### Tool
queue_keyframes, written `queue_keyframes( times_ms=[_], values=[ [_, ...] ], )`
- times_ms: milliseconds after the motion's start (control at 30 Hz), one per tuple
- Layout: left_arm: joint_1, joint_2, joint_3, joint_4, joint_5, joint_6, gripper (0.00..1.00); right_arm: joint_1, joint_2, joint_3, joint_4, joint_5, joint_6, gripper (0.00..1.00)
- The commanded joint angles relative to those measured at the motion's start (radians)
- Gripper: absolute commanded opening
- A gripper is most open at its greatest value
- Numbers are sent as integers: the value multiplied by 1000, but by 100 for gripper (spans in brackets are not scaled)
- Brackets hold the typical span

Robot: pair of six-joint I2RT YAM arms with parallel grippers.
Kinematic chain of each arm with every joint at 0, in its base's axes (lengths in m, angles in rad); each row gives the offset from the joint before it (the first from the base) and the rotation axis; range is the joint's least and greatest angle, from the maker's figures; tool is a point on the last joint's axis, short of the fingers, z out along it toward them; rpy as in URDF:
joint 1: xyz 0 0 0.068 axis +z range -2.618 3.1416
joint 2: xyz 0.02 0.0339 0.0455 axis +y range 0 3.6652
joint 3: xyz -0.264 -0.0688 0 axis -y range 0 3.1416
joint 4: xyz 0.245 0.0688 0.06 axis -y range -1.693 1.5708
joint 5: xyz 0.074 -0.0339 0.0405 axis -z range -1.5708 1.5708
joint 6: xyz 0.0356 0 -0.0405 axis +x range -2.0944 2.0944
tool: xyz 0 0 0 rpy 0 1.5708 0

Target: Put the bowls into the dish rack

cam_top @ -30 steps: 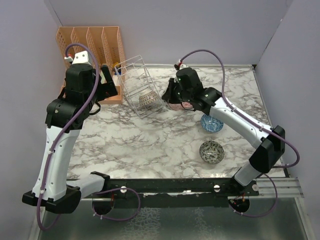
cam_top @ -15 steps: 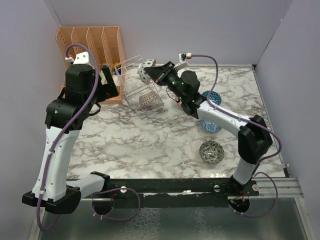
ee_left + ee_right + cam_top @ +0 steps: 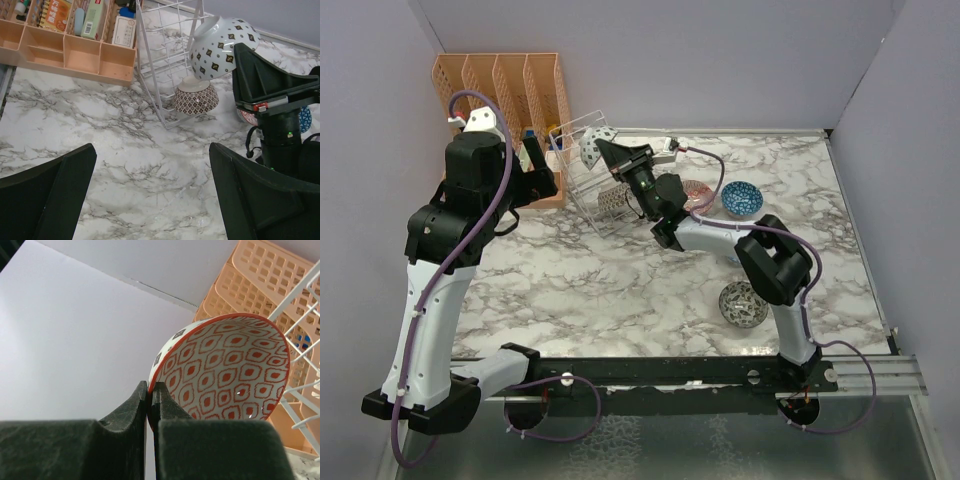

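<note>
My right gripper moves down toward the empty rack space beside the brown bowl (image 3: pixel 611 199) next and releases the reddish-pink bowl's rim there, as that space lies below it.
My right gripper (image 3: pixel 612 156) is shut on the rim of a reddish-pink bowl (image 3: pixel 597 146), white outside with dark diamonds. It holds the bowl tilted in the air over the top of the wire dish rack (image 3: pixel 582 172). The grip on the rim (image 3: pixel 150 387) and the bowl's red-patterned inside (image 3: pixel 225 370) show in the right wrist view. A brown bowl (image 3: pixel 611 199) stands on edge in the rack. A second reddish-pink bowl (image 3: pixel 697 189), a blue bowl (image 3: pixel 742 197) and a dark grey-green bowl (image 3: pixel 743 304) sit on the table. My left gripper (image 3: pixel 152 150) is open and empty left of the rack.
A peach slotted organiser (image 3: pixel 505 85) holding small boxes stands against the back left wall, touching the rack's left side. The right forearm stretches low across the marble table (image 3: pixel 600 290) from the right. Purple walls close in the back and both sides.
My right gripper lifted the reddish-pink bowl off the table and carried it left and up to above the rack. The left arm has barely moved.
</note>
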State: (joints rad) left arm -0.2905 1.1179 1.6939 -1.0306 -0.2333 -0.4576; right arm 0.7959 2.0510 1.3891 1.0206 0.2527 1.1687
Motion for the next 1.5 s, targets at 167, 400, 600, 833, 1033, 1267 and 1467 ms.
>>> queue_keyframes(
  times_ms=[167,400,600,833,1033,1267,1467],
  values=[
    [-7,-29,-43,-11,40,-7,99,40,98,42,168,191,94,1],
    [-7,-30,-66,-13,50,-7,99,40,141,24,203,224,131,1],
    [-7,-33,-81,-12,56,-8,99,39,172,7,204,237,177,1],
    [-8,-34,-89,-7,59,-6,99,39,179,-8,193,237,197,1],
    [-9,-33,-93,-5,60,-4,99,35,200,-23,198,248,211,1],
    [-10,-33,-94,-5,59,-2,99,20,231,-16,205,174,233,1],
    [-9,-30,-98,2,63,-1,99,17,215,-27,169,182,233,1]
  ],
)
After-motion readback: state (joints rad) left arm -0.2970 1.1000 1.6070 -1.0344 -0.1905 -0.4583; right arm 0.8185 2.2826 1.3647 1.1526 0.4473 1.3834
